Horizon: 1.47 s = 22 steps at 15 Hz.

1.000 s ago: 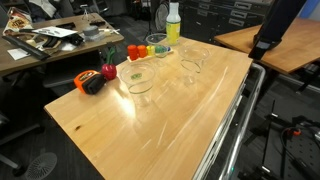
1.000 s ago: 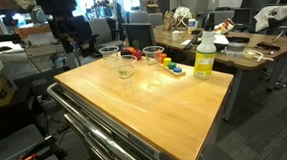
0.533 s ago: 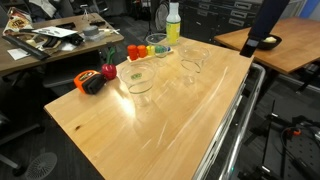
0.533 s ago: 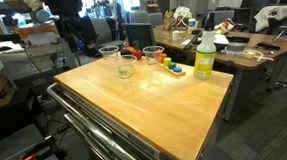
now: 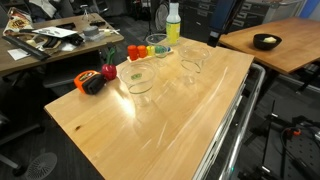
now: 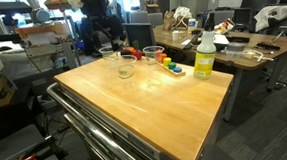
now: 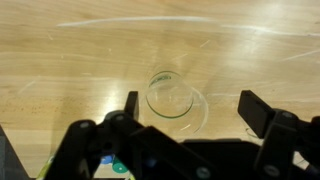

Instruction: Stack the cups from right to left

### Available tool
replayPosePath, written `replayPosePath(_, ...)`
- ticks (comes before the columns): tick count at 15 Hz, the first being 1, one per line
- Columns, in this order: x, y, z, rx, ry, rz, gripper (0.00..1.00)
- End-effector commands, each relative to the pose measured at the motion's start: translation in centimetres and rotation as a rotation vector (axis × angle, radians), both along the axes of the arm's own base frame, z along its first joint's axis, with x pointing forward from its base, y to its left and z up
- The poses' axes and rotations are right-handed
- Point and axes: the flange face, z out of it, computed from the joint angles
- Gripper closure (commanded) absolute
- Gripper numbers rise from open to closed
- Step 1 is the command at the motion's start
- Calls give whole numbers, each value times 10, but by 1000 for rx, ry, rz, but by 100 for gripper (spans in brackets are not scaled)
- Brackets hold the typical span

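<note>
The second cup's rim edge (image 5: 196, 59) (image 7: 149, 100) lies below my gripper and left in the wrist view, so next my gripper will shift that way and lower its fingers astride it.
Three clear plastic cups stand upright near the table's far end. In an exterior view a wide cup (image 5: 139, 81) stands nearest, a second cup (image 5: 128, 68) just behind it, and a third cup (image 5: 190, 66) apart from them. All three show in the opposite exterior view: (image 6: 126, 70), (image 6: 154, 54), (image 6: 110, 53). In the wrist view my gripper (image 7: 192, 108) is open and empty, high above one cup (image 7: 170, 95) seen from above, which lies closer to one finger. The dark arm (image 5: 224, 15) hangs over the table's far edge (image 6: 96, 15).
A yellow-green spray bottle (image 5: 173, 22) (image 6: 204, 56) and small red, orange, yellow and green objects (image 5: 142, 48) stand behind the cups. A red fruit (image 5: 108, 72) and a black-orange tool (image 5: 92, 83) lie at the table edge. Desks and chairs surround the wooden table (image 5: 150, 130).
The arm has swung in from beside the table to above its far edge, near the cups. The cups have not moved.
</note>
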Motion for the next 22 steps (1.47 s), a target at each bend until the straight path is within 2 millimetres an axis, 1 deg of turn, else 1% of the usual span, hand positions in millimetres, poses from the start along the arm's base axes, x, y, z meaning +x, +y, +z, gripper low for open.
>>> replayPosePath(1, 39, -8, -9, -83, -17, -22, 0)
replayPosePath(4, 54, -15, -22, -113, 22, -31, 0)
replayPosePath(8, 72, -21, -43, -73, 75, -35, 0)
replayPosePath(10, 79, -28, -51, -78, 88, -49, 0)
replayPosePath(11, 82, -31, -54, -78, 93, -58, 16)
replayPosePath(15, 88, -46, -55, -36, 94, -87, 51)
replayPosePath(17, 89, -49, -54, 13, 103, -106, 65)
replayPosePath(20, 88, -49, -53, 97, 119, -123, 89)
replayPosePath(21, 88, -49, -54, 122, 129, -127, 94)
replayPosePath(22, 87, -49, -56, 136, 142, -133, 95)
